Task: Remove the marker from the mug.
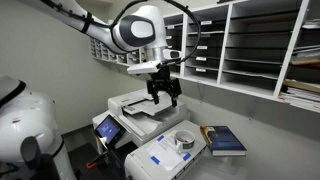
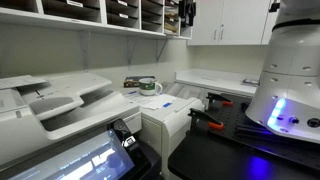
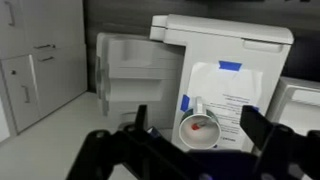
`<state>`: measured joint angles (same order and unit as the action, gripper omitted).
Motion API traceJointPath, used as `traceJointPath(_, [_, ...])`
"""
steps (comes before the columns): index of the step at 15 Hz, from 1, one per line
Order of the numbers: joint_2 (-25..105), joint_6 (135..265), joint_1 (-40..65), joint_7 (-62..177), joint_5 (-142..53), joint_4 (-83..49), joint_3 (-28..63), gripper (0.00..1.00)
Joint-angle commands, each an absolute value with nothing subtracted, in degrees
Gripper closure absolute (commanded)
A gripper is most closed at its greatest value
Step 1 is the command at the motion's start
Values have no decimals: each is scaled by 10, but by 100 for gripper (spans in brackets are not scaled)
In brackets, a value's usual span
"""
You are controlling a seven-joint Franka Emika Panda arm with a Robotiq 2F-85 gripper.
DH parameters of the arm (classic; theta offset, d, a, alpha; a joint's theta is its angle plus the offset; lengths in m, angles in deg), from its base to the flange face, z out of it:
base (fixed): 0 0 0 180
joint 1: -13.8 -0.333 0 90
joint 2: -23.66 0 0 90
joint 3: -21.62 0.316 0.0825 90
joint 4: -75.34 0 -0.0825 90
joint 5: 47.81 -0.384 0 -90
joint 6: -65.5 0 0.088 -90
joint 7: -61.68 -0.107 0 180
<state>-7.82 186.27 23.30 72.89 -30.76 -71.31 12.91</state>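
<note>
Next, my gripper will reach outward and lower open fingers around the marker's end within the mug's rim (image 3: 202, 124), since the marker shows inside the mug, below and outward of the gripper.
The mug (image 1: 185, 140) is a short greyish cup with a pale rim, standing on a white machine top (image 1: 160, 155). It also shows in an exterior view (image 2: 148, 87) and in the wrist view (image 3: 206, 139), seen from above with its handle pointing away. The marker (image 3: 197, 126) lies inside the mug; only a small red part shows. My gripper (image 1: 165, 98) hangs open and empty well above the machines, up and to the left of the mug. In the wrist view its two dark fingers (image 3: 196, 115) frame the mug from far above.
A dark blue book (image 1: 225, 140) lies right beside the mug. A white printer (image 1: 138, 105) stands under the gripper. Wall shelves with paper trays (image 1: 250, 45) run behind. A blue tape patch (image 3: 230, 67) marks the machine top. The robot base (image 2: 290, 70) stands near the counter.
</note>
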Motion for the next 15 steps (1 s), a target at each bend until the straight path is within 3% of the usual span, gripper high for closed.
traceJointPath(1, [-78,1861,230,728,-307,-712,127,0])
traceJointPath(7, [0,1931,219,707,-329,-689,124,0])
traceJointPath(11, [145,2029,216,676,-365,-647,129,0])
traceJointPath(15, [305,2038,211,656,-390,-556,139,0])
